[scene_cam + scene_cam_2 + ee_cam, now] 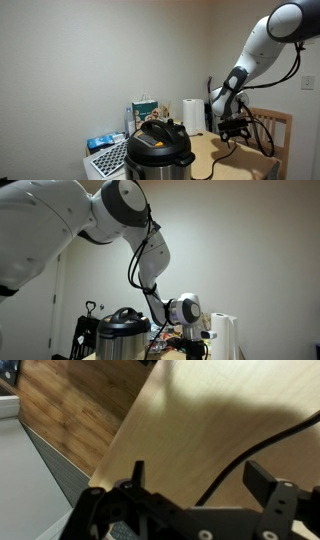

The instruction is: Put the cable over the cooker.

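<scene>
My open gripper moves down and toward the right in the wrist view next, since the black cable lies below it, off-center to that side.
The cooker (pixel 158 147) is a round steel pot with a black lid, at the front of the wooden table; it also shows in an exterior view (pixel 122 334). The thin black cable (pixel 262 445) (pixel 215 165) lies on the tabletop and runs between my open fingers in the wrist view. It also curves across the table beside the cooker. My gripper (pixel 205 475) is open, hovering just above the table with the cable between its fingers but not clamped. In both exterior views the gripper (pixel 235 128) (pixel 190 336) hangs low over the table beyond the cooker.
A white paper-towel roll (pixel 193 115) stands behind the cooker, also seen in an exterior view (pixel 226 335). A wooden chair (pixel 275 135) stands by the table. A box (pixel 143 110) and a keyboard-like item (pixel 107 158) lie to one side. The table edge and wood floor (pixel 70 410) show below.
</scene>
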### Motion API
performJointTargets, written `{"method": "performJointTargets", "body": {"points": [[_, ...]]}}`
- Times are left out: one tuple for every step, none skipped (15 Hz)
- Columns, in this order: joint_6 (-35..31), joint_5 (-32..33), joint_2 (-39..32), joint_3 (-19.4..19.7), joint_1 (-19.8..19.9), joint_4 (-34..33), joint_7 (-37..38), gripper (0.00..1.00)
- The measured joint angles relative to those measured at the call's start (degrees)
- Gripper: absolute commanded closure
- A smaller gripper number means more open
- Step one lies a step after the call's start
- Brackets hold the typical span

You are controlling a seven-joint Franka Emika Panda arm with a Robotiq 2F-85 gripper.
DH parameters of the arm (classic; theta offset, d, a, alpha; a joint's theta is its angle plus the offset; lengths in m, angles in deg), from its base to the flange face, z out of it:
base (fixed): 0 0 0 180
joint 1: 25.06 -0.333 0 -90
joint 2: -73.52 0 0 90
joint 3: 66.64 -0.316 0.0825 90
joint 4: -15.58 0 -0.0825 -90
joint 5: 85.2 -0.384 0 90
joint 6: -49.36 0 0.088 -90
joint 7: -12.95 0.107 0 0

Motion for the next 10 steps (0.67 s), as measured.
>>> {"method": "performJointTargets", "body": {"points": [[0.00,-0.05,-0.56,0.10,0.00,-0.51,0.27,0.00],[0.00,-0.09,-0.87,0.20,0.00,-0.77,0.35,0.00],[0.02,-0.09,-1.05,0.23,0.00,-0.89,0.36,0.00],[0.15,-0.13,-1.38,0.23,0.04,-1.10,0.36,0.00],[0.35,-0.24,-2.03,0.23,0.11,-1.63,0.36,0.00],[0.63,-0.42,-3.05,0.24,0.24,-2.52,0.36,0.00],[1.04,-0.67,-4.42,0.31,0.37,-3.81,0.36,0.00],[1.64,-0.84,-6.05,0.44,0.48,-5.40,0.36,0.00],[2.20,-0.99,-7.70,0.59,0.54,-7.10,0.36,0.00],[2.69,-1.13,-9.40,0.80,0.54,-8.93,0.37,0.00]]}}
